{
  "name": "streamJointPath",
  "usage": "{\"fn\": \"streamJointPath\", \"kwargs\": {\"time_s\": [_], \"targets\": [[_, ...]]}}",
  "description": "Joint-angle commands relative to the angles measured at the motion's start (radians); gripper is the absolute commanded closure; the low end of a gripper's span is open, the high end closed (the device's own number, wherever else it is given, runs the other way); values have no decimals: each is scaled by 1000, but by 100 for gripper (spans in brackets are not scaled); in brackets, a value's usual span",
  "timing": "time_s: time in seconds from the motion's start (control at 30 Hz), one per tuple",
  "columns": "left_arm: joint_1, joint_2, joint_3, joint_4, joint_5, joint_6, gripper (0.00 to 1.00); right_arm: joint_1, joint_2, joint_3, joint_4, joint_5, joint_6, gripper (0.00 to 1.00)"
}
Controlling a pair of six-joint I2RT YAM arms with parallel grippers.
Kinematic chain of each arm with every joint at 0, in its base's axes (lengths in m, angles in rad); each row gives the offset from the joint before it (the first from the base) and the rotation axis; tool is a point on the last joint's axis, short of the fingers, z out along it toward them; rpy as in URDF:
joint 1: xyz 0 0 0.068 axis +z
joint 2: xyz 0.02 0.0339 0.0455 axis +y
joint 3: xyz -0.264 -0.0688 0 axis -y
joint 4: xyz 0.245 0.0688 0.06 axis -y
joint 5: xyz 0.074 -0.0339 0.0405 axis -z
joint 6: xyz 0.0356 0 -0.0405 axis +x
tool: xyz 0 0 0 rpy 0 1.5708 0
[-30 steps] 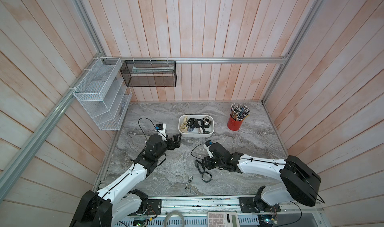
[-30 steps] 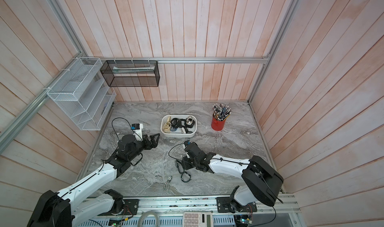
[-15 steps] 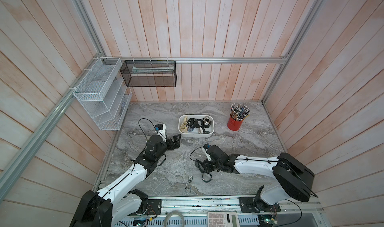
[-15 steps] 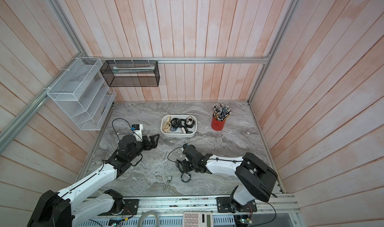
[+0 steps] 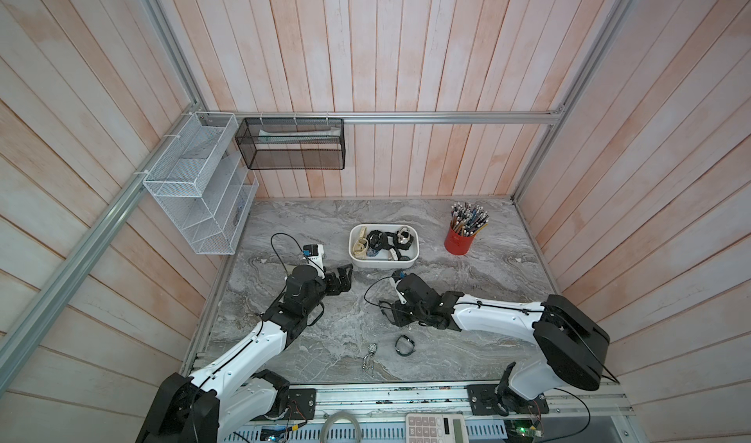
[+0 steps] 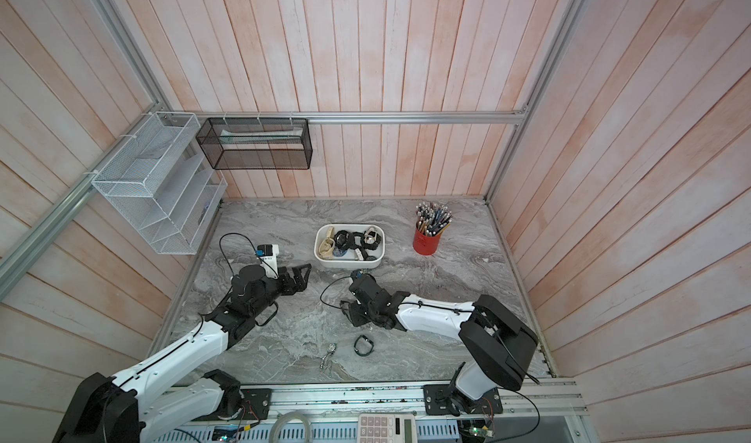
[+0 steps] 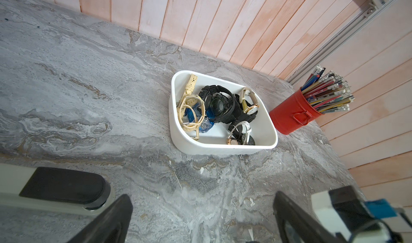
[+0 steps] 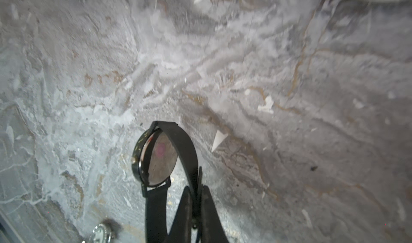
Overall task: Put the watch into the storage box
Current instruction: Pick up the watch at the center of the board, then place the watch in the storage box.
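The storage box shows bare white bottom just inside its near side [image 5: 379, 256]. My right gripper will next rise outward over that spot and lower to release the watch there.
The watch [image 8: 156, 159], with a black strap and a dark round case, stands on edge close over the marble. My right gripper [image 8: 197, 189] is shut on its strap. In both top views that gripper [image 5: 395, 316] [image 6: 357, 314] sits low at the table's middle front, and part of the held watch shows at its left side. The storage box [image 5: 414, 254] [image 6: 321, 254] [image 7: 223, 149], a white tub with several watches in it, stands behind both grippers. My left gripper [image 5: 343, 277] [image 7: 201, 206] hovers open and empty to the left of the box, pointing at it.
A black band watch [image 5: 404, 345] and a silver metal watch [image 5: 370, 350] [image 8: 101, 233] lie on the marble near the front edge. A red pen cup [image 5: 459, 242] stands right of the box. A black mesh basket [image 5: 290, 148] and a white wire rack [image 5: 195, 193] hang on the walls.
My right gripper's jaws have closed onto the watch strap, and the arm has folded in slightly. The left arm has stayed still.
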Motion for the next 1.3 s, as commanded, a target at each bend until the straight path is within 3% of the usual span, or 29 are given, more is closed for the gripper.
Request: {"fn": "streamJointPath", "kwargs": {"time_s": [0.0, 0.23, 0.4, 0.7, 1.27], "targets": [[0, -33, -19, -27, -35, 1, 0, -23, 3, 82, -56, 94, -70, 100], [1, -115, -32, -76, -74, 12, 0, -112, 44, 221, 20, 162, -168, 100], [1, -142, -35, -119, -75, 11, 0, -180, 158, 365, 85, 174, -228, 100], [2, -250, -80, -207, -78, -24, 0, -208, 375, 593, 130, 190, -290, 100], [1, -252, -82, -220, -36, -40, 1, -209, 509, 653, 141, 160, -268, 97]]}}
